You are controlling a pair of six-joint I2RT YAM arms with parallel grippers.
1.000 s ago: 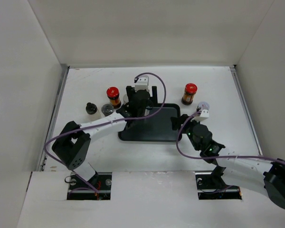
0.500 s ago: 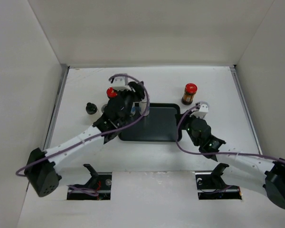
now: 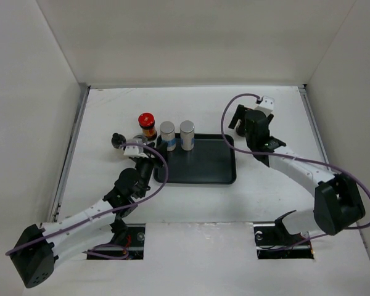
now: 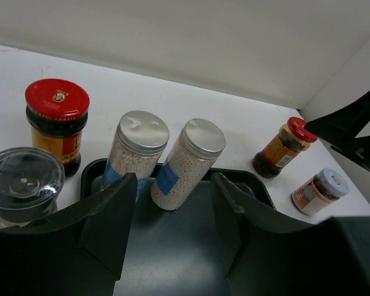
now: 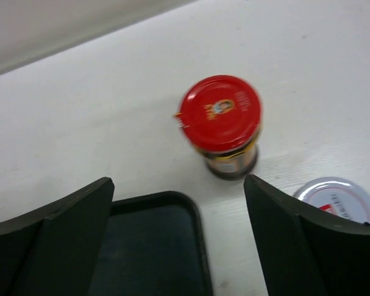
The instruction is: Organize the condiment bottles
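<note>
The jar with the red lid near the tray's corner [image 5: 220, 113] still stands below and beyond my right gripper's open fingers, so the gripper moves down and outward around that lid next.
Two silver-capped cylinders [image 3: 167, 134] [image 3: 187, 133] stand upright side by side on the far left of the black tray [image 3: 203, 169]. In the left wrist view the cylinders [image 4: 140, 154] [image 4: 188, 160] stand just beyond my left gripper [image 4: 174, 185]. It hovers open over the tray's near left, nothing between its fingers. A red-lidded jar [image 3: 147, 125], a clear shaker [image 4: 23, 179] and a black-capped bottle [image 3: 118, 140] stand left of the tray. My right gripper [image 5: 179, 185] is wide open, just short of the second red-lidded jar [image 5: 221, 120]; a silvery-lidded jar [image 5: 333, 197] stands beside it.
White walls close the table on three sides. In the top view my right gripper [image 3: 239, 120] and its arm cover both jars right of the tray. My left gripper [image 3: 145, 161] sits at the tray's near-left corner. The tray [image 4: 191, 246] holds only the two cylinders.
My left arm has drawn back from the tray's far left toward me, leaving both cylinders standing. My right gripper has swung from the tray's right edge to the far right jar.
</note>
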